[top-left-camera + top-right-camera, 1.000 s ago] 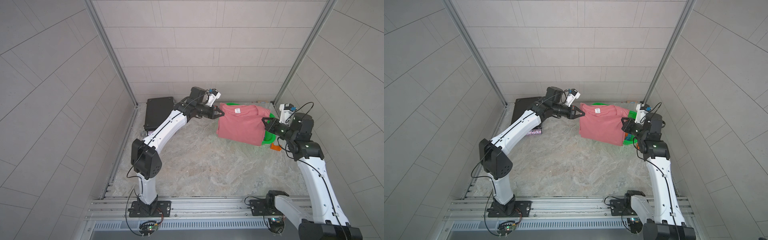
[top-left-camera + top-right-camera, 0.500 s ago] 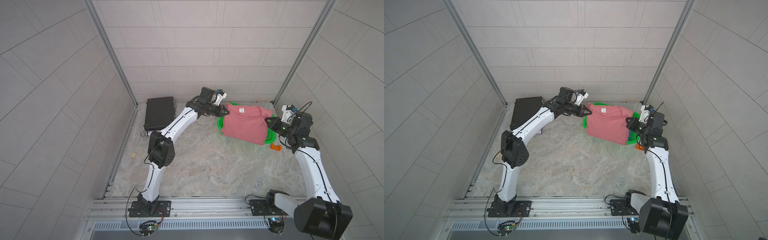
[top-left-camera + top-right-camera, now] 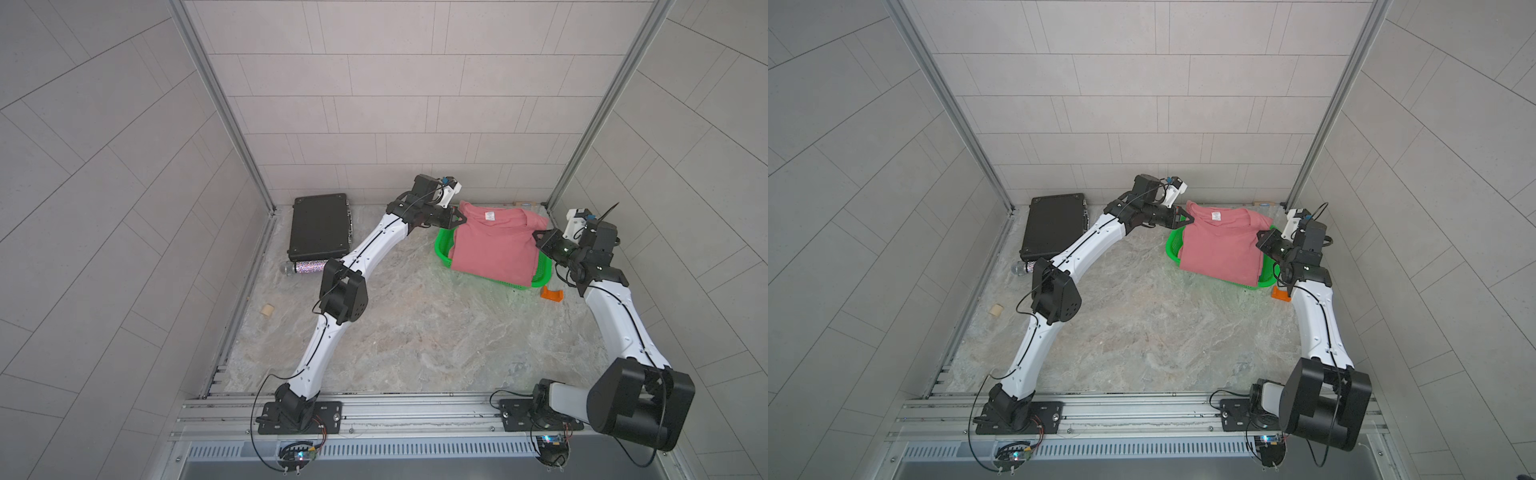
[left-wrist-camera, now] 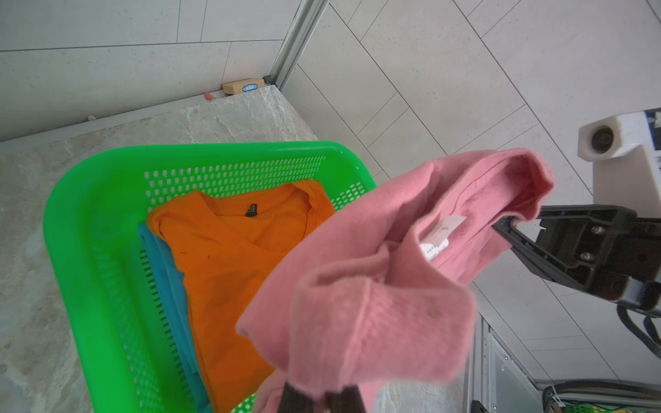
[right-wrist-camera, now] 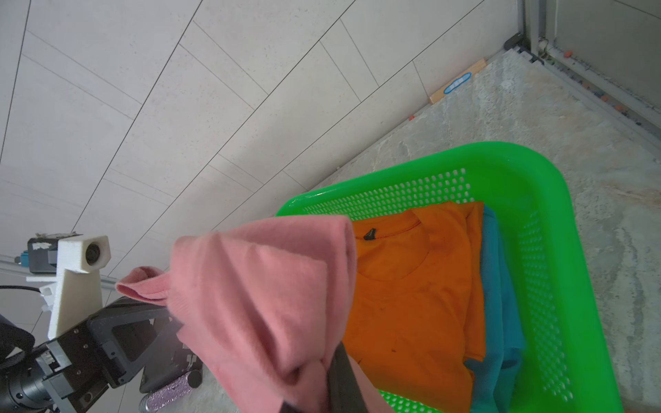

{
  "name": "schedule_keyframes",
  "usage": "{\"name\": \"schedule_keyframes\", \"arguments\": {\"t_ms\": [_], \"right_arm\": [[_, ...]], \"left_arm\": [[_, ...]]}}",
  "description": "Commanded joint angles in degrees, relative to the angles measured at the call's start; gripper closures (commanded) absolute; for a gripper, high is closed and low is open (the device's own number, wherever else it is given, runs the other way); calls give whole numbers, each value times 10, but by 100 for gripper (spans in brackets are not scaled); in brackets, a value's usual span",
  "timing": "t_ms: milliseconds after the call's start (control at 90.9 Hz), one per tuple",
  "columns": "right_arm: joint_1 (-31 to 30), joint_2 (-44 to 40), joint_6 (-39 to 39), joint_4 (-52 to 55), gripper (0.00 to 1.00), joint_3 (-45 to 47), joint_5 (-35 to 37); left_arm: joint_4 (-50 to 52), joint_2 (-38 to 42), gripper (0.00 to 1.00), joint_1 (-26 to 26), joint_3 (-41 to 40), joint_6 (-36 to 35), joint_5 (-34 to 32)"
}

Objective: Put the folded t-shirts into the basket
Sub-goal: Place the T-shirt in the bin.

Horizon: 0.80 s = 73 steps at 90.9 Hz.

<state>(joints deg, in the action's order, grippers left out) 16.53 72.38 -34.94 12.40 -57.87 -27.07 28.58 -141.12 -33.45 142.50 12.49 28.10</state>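
Note:
My left gripper moves down toward the orange t-shirt point(image 4: 221, 271) below it next and releases the pink shirt's shoulder corner, since the pink shirt already spans the basket point(image 4: 89, 214).
A dusty pink t-shirt point(image 3: 494, 245) point(image 3: 1221, 245) with a white neck label hangs spread over the green basket point(image 3: 442, 245) point(image 3: 1173, 245), covering most of it. My left gripper point(image 3: 461, 219) point(image 4: 322, 393) is shut on the shirt's left shoulder corner. My right gripper point(image 3: 538, 235) point(image 5: 322, 386) is shut on its right corner. Both wrist views look under the pink cloth point(image 4: 375, 286) point(image 5: 257, 304) into the basket point(image 4: 89, 214) point(image 5: 558, 250). An orange t-shirt point(image 4: 232, 257) point(image 5: 411, 304) lies there flat on a teal-blue t-shirt point(image 4: 168, 271) point(image 5: 500, 286).
A black hard case point(image 3: 320, 226) lies at the back left, with a glittery cylinder point(image 3: 305, 267) at its near end. A small orange piece point(image 3: 552, 294) sits just right of the basket's near corner. A tan block point(image 3: 267, 309) lies by the left rail.
Both arms have carried the pink t-shirt to the right and toward the back wall, so it now hangs over the basket. The left arm has stretched out further. Both grips are unchanged.

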Motion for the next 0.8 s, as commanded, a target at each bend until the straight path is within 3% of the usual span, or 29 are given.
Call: {"name": "schedule_keyframes", "arguments": {"t_ms": [0,792], "right_arm": [[9,25,-11,-45,100,-6,8],[33,169,-19,-114,100,-35,-29]], "left_arm": [[-20,-29,100,-2,44,-4,-7],[-78,-117,98,-8,100,45,-98]]}}
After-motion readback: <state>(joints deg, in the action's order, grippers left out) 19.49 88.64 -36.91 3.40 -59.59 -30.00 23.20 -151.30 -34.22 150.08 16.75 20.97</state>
